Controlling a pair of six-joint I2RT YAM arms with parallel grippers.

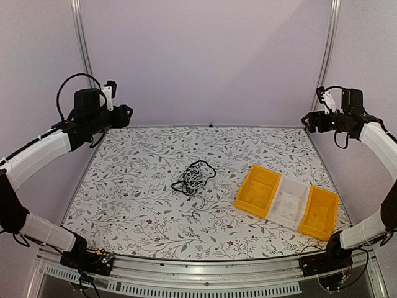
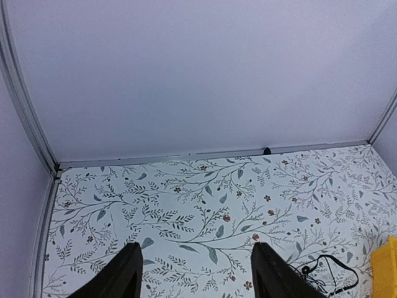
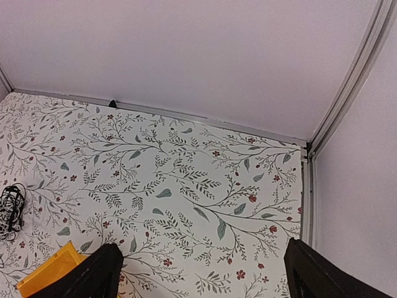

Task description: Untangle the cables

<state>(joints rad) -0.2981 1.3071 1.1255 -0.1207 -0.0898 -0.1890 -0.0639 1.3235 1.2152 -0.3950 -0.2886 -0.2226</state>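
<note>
The bend of the black loop on the bin side sticks out of the heap, so the robot's right gripper should go down and to the left in the top view onto it next.
The cables (image 1: 193,177) lie in one tangled heap of black and white cords near the middle of the floral table. A loose black loop of the cables (image 2: 329,271) shows at the lower right of the left wrist view, and a coiled part of the cables (image 3: 10,210) shows at the left edge of the right wrist view. My left gripper (image 1: 124,114) hangs high over the far left corner, open and empty (image 2: 196,273). My right gripper (image 1: 308,121) hangs high over the far right corner, open and empty (image 3: 201,273).
A row of three bins lies right of the cables: a yellow bin (image 1: 257,190), a white bin (image 1: 289,202) and a second yellow bin (image 1: 319,212). White walls and metal posts (image 1: 79,37) close the back and sides. A small black plug (image 2: 266,150) sits at the back wall.
</note>
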